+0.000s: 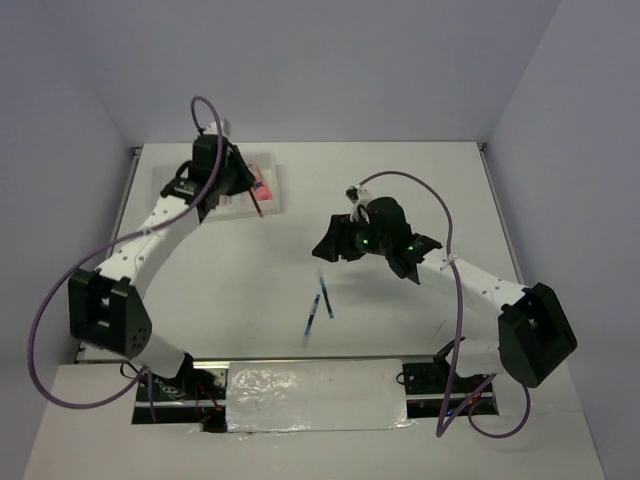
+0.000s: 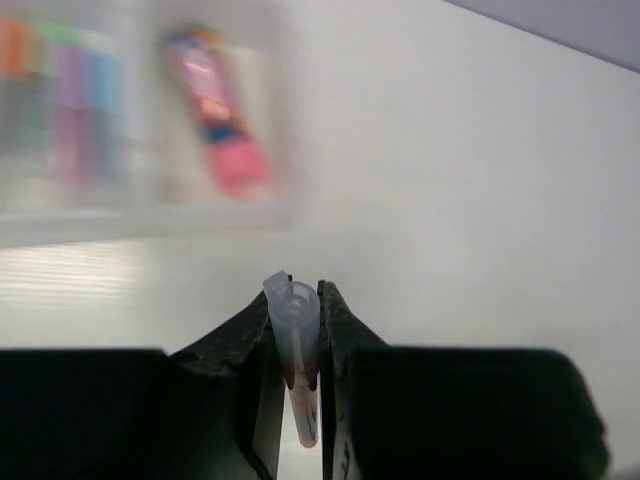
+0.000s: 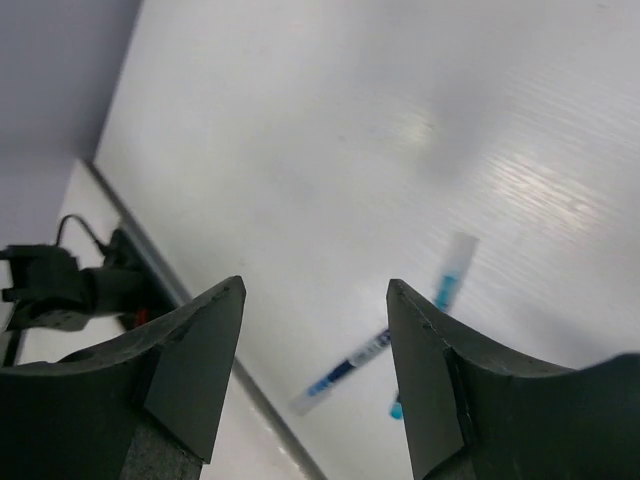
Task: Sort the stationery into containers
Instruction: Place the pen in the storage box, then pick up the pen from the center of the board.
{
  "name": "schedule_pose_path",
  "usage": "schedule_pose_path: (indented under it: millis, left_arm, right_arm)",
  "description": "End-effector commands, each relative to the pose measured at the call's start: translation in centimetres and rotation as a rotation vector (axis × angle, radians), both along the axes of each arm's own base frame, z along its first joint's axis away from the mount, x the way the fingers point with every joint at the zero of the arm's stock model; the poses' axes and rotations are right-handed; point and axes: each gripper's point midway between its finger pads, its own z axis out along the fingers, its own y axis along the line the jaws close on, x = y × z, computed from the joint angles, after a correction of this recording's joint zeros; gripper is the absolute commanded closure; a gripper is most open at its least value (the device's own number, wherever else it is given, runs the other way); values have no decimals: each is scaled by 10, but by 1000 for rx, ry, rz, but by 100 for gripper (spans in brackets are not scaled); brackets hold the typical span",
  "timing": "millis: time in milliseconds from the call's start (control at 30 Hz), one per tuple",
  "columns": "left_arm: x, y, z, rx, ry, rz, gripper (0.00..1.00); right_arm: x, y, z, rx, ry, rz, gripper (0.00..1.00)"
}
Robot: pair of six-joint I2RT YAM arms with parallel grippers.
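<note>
My right gripper will move back and down next, past the clear cap of the nearer blue pen and onto the body of that pen.
My left gripper (image 1: pixel 243 190) hangs over the right end of the containers (image 1: pixel 276 166), shut on a thin red pen (image 1: pixel 260 206). The left wrist view shows that red pen (image 2: pixel 298 345), with its clear cap, pinched between the fingers. Blurred behind it are the containers (image 2: pixel 140 215), with pastel highlighters (image 2: pixel 70 110) in one bin and a pink tube (image 2: pixel 220 130) in another. Near the table's middle my right gripper (image 1: pixel 334 247) is open and empty. Two blue pens (image 1: pixel 326 297) (image 1: pixel 311 326) lie below it. In the right wrist view the right finger partly covers the blue pens (image 3: pixel 350 368) (image 3: pixel 450 275), which are blurred.
The white table (image 1: pixel 420 190) is walled on three sides. A taped strip (image 1: pixel 315 395) and cables run along the near edge by the arm bases. The table's front edge (image 3: pixel 190 300) runs close to the blue pens.
</note>
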Motion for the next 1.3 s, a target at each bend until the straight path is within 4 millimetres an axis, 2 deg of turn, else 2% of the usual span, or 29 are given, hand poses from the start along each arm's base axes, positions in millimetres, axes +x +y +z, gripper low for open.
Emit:
schedule_pose_path:
  millis: [0, 33, 67, 100, 133, 167, 200, 233, 300, 400, 567, 667, 700, 767, 800, 933, 967, 1067, 1100, 1133, 1167, 1267]
  left_arm:
    - [26, 160, -36, 455, 200, 419, 94]
    - [31, 183, -35, 475, 230, 480, 94]
    - [33, 221, -34, 528, 259, 598, 94]
    - [43, 232, -48, 551, 301, 619, 93]
    - [59, 243, -29, 566, 262, 625, 91]
    - [67, 247, -29, 582, 269, 627, 89]
    - [73, 266, -28, 596, 281, 659, 88]
    - [86, 283, -29, 611, 283, 672, 87]
    - [101, 301, -40, 577, 298, 678, 83]
    - [112, 317, -54, 516, 304, 693, 79]
    - [128, 318, -66, 453, 280, 669, 74]
    - [132, 319, -78, 443, 282, 671, 65]
    - [132, 321, -85, 433, 291, 676, 56]
    - [133, 319, -93, 417, 301, 665, 47]
    - [132, 320, -101, 408, 313, 664, 38]
    - [133, 320, -111, 367, 342, 657, 18]
    - [134, 318, -107, 347, 335, 651, 12]
    - [133, 314, -81, 316, 299, 651, 7]
    - [131, 307, -57, 290, 259, 636, 3]
    - [129, 301, -46, 281, 245, 627, 2]
    - [123, 291, -19, 273, 210, 618, 1]
    - [108, 269, 14, 240, 166, 575, 1]
  right_arm:
    - [8, -36, -16, -121, -29, -130, 33]
    - [6, -38, -18, -128, -28, -128, 33]
    - [3, -40, -22, -141, -24, -123, 33]
    - [1, -42, -24, -149, -21, -124, 33]
    - [-1, -44, -26, -161, -24, -117, 33]
    - [-3, -45, -28, -166, -23, -109, 33]
    - [-6, -48, -31, -174, -19, -106, 33]
    - [-10, -48, -32, -174, -20, -91, 33]
    - [-15, -47, -32, -167, -20, -66, 33]
    - [-16, -46, -33, -167, -26, -50, 33]
    - [-17, -44, -38, -177, -21, -28, 33]
    - [-19, -40, -40, -166, -4, -10, 33]
    - [-17, -38, -38, -155, -9, -7, 33]
    - [-16, -37, -39, -155, 0, -10, 33]
    - [-15, -37, -41, -165, 1, -12, 33]
    - [-7, -44, -62, -268, 36, -59, 33]
    - [-9, -46, -75, -346, 55, -74, 33]
    - [-17, -52, -98, -509, 89, -109, 34]
    - [-20, -55, -111, -569, 104, -147, 35]
    - [-25, -55, -117, -582, 119, -150, 36]
    - [-29, -54, -123, -586, 136, -154, 37]
    - [-42, -48, -137, -598, 161, -149, 44]
